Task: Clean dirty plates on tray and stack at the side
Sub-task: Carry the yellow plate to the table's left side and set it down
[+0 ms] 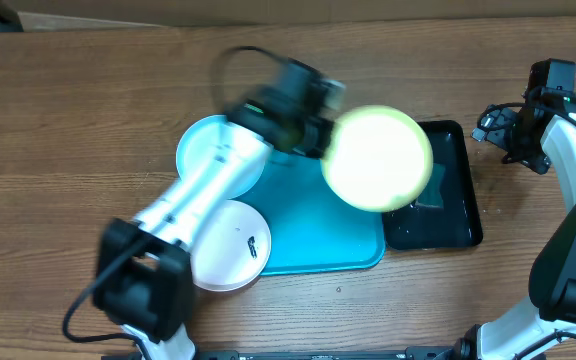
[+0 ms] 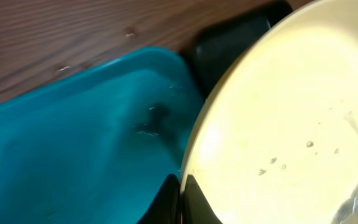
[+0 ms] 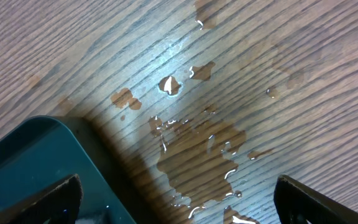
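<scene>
The yellow-green plate should next go to the left in the overhead view, carried by the left gripper, then down beyond the pale blue plate [image 1: 208,150], where the wooden table is bare.
My left gripper [image 1: 318,128] is shut on the rim of the yellow-green plate [image 1: 378,158], which hangs above the right end of the turquoise tray [image 1: 318,235] and the black tray. In the left wrist view the plate [image 2: 291,124] fills the right side, with small water drops on it and its edge pinched between my dark fingers [image 2: 166,202]. The pale blue plate [image 1: 208,150] lies at the tray's left, partly under my left arm. The white plate [image 1: 230,245] lies at the tray's front left corner. My right gripper [image 1: 513,135] stands open at the far right, nothing between its fingers [image 3: 328,202].
A glossy black tray [image 1: 453,205] sits right of the turquoise tray [image 2: 73,143]; its corner [image 3: 30,155] shows below my right gripper [image 3: 179,208]. A water puddle [image 3: 204,149] lies on the wooden table [image 1: 88,100] beside it.
</scene>
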Robot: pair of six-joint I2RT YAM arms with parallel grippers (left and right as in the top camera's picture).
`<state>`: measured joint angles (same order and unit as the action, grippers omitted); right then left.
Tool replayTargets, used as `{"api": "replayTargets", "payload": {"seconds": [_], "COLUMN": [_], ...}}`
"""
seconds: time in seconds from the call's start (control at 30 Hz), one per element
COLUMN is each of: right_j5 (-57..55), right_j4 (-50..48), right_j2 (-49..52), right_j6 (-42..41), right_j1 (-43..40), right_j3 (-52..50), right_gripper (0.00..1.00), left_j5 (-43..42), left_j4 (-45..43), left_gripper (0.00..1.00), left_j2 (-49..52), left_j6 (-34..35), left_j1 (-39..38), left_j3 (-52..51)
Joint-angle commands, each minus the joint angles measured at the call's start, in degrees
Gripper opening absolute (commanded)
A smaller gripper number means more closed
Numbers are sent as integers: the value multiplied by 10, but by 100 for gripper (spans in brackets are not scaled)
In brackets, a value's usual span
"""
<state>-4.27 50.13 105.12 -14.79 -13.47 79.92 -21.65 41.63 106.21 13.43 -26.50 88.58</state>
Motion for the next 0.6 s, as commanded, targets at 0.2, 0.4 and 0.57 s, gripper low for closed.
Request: {"api": "replayTargets", "payload": {"seconds": [0.2,0.4,0.57], "right_j5": [1,1,1], "right_j4": [-4,-4,-4], "right_j2": [-9,-9,-9], "right_j6": [-3,-3,-3], "right_j1": [-1,-1,0], "right_j3": [10,10,10], "right_gripper": [100,100,100], "left_j5": [-192,-83,64], "left_j4": [105,154,168], "left_gripper": [4,4,4], "left_j2": [4,4,4], "left_j6": [20,35,115], "left_j1": [373,542,635], "left_j3": [14,13,-12]}}
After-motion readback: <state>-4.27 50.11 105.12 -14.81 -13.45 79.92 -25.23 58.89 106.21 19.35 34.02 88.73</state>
